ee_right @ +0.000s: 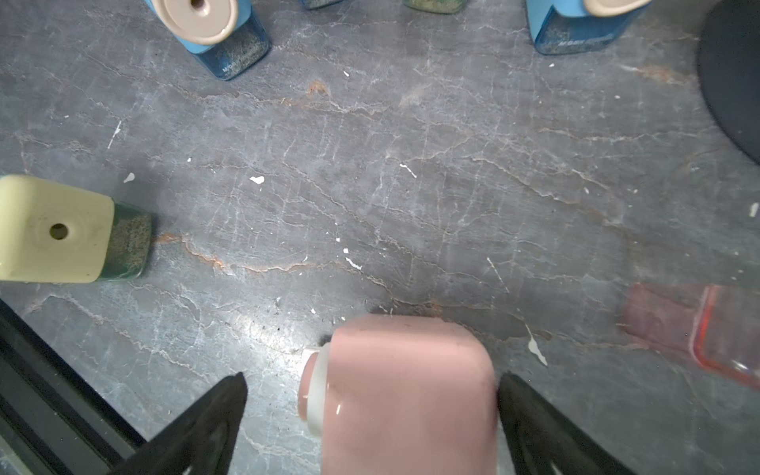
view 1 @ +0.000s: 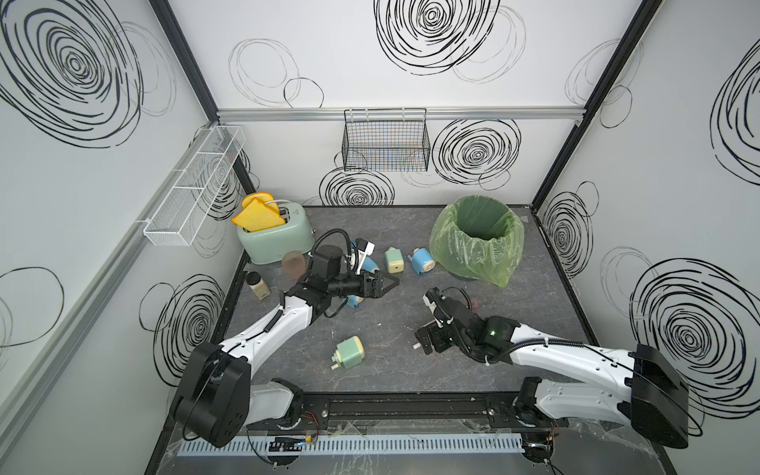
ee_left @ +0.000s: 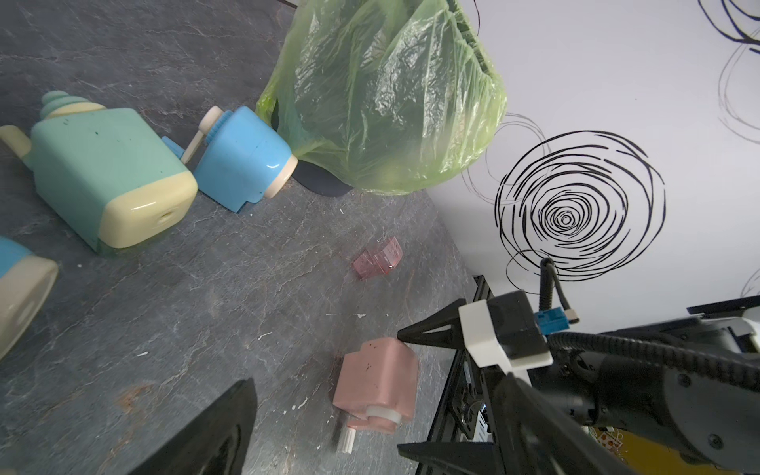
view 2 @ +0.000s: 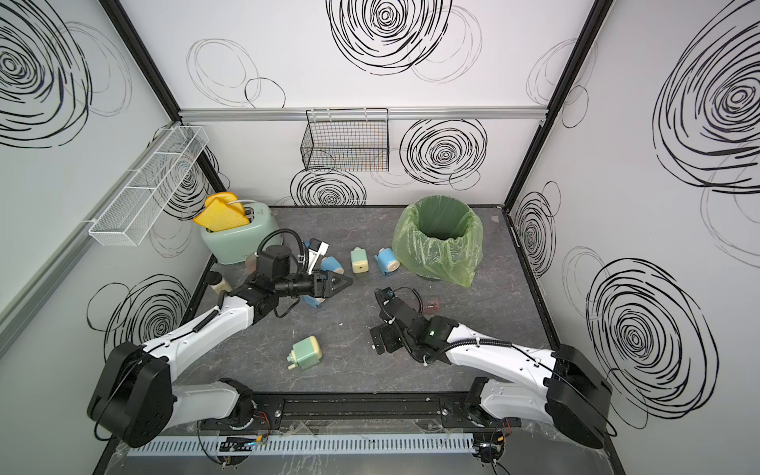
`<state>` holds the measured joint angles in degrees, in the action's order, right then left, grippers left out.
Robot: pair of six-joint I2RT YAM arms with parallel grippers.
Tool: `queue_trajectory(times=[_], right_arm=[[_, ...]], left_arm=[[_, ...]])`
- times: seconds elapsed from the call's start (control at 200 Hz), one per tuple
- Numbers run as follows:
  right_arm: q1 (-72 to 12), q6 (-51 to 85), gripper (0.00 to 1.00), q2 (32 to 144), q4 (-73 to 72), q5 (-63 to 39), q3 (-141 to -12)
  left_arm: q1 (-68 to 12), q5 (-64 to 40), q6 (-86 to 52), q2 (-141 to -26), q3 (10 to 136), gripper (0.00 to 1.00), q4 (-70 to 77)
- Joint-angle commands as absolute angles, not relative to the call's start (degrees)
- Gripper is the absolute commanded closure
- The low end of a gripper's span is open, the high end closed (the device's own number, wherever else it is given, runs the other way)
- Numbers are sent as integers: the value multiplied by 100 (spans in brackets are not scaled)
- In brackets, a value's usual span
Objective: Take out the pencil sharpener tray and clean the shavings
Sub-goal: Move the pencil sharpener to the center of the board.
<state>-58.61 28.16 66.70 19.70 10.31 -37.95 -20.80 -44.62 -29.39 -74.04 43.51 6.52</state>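
Note:
Next, my right gripper shifts slightly toward the tray and closes on the pink sharpener's body [ee_right: 409, 399], which sits between its fingers, nearer the tray-side one.
A pink pencil sharpener [ee_right: 411, 395] lies on the grey table between the fingers of my right gripper [ee_right: 372, 380], which is open. One finger sits close to its side and the other stands apart. In both top views the right gripper [view 1: 427, 341] covers it. The clear pink tray [ee_left: 378, 259] is out of the sharpener and lies on the table [view 1: 475, 304] between the right gripper and the bin. I cannot tell whether it holds shavings. My left gripper [view 1: 392, 283] hovers open and holds nothing, left of centre above the table.
A bin lined with a green bag [view 1: 477, 238] stands at the back right. Green [view 1: 349, 351], green-yellow [view 1: 395, 261] and blue [view 1: 421, 259] sharpeners lie about. A toaster [view 1: 275, 238] and a small bottle [view 1: 257, 286] are at the back left. Wire baskets [view 1: 386, 144] hang on the walls.

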Motion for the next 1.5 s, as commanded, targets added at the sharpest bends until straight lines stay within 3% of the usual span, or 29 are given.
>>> queue_trajectory(times=[0.0, 0.43, 0.775, 0.87, 1.121, 1.336, 1.496], right_arm=[[-5918, 2908, 1, 6636, 2182, 1261, -3942], [-5748, 3024, 1, 6654, 1921, 1432, -3681], [-5403, 2908, 2, 6829, 1760, 871, -3551], [-5370, 2923, 8, 6816, 1671, 718, -3508], [-5312, 3021, 42, 6805, 1774, 351, -3487], [-5176, 3136, 51, 6598, 1769, 517, -3407], [-4638, 2936, 53, 6460, 1542, 634, -3367]], left_arm=[[-1957, -4634, -2870, -7250, 4289, 3, 907], [-1919, -4685, -2920, -7250, 4219, 3, 1029], [-1904, -4693, -2919, -7209, 4201, 3, 1044], [-1901, -4711, -2927, -7203, 4192, 3, 1050], [-1881, -4746, -2927, -7139, 4166, 3, 1072], [-1881, -4772, -2954, -7105, 4151, 3, 1117], [-1876, -4787, -2973, -7097, 4157, 3, 1138]])
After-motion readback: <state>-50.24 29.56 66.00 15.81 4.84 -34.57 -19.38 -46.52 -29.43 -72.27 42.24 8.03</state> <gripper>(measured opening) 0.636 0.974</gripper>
